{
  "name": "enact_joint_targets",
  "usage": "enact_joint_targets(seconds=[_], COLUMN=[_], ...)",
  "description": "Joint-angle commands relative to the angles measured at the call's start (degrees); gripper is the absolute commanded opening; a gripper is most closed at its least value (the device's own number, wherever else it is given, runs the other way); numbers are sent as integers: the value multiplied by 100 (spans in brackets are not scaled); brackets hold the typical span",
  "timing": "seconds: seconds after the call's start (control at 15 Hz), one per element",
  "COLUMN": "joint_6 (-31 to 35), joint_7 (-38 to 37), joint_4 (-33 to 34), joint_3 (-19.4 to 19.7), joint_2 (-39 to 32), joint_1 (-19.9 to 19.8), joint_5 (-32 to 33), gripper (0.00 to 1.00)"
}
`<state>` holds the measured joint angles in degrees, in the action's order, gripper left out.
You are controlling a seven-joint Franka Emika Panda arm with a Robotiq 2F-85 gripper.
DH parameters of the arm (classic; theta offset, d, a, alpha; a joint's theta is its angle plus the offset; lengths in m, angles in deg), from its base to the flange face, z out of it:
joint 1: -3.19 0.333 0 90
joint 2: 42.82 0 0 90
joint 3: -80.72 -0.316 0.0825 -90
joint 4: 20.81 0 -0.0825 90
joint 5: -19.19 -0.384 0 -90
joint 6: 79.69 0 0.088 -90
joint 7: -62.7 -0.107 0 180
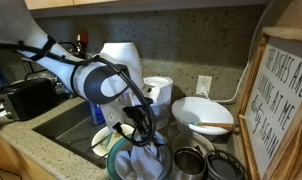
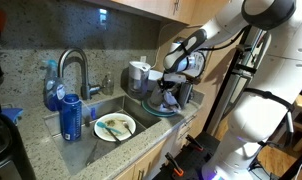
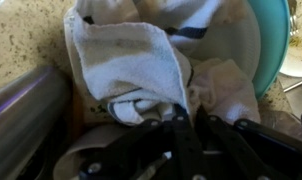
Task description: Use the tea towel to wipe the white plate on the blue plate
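Observation:
My gripper next raises the towel [image 1: 143, 160], carries it outward over the white appliance's top [image 1: 159, 82] and releases it. That top is outward of my gripper, higher than the plates.
The white tea towel [image 3: 131, 60] with a dark stripe lies bunched on the white plate [image 3: 236, 40], which sits in the blue-green plate [image 3: 279, 35]. My gripper [image 3: 179, 112] is shut on a fold of the towel, which still lies on the plate. In both exterior views the gripper [image 1: 141, 138] [image 2: 171, 98] stands straight above the plate stack [image 1: 119, 165] [image 2: 151, 110] on the counter next to the sink, with the towel [image 1: 143, 160] under it. Most of the white plate is hidden by the towel.
A metal pot [image 1: 188, 162] and a dark pan [image 1: 226, 165] stand beside the plates. A white bowl [image 1: 201, 115] and a framed sign [image 1: 281, 100] are nearby. The sink holds a plate with scraps [image 2: 114, 127]. A blue bottle [image 2: 71, 115] and the faucet [image 2: 76, 70] stand beside it.

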<state>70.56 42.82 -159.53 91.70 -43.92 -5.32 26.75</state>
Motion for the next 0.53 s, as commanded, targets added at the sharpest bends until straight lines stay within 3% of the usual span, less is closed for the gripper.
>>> enact_joint_targets(seconds=[0.0, 0.47], joint_6=[-195, -64], joint_7=[-367, -1110], joint_4=[122, 467], joint_3=[-30, -192], joint_2=[328, 553], joint_1=[-37, -110], joint_5=[773, 2314], gripper=[4, 4])
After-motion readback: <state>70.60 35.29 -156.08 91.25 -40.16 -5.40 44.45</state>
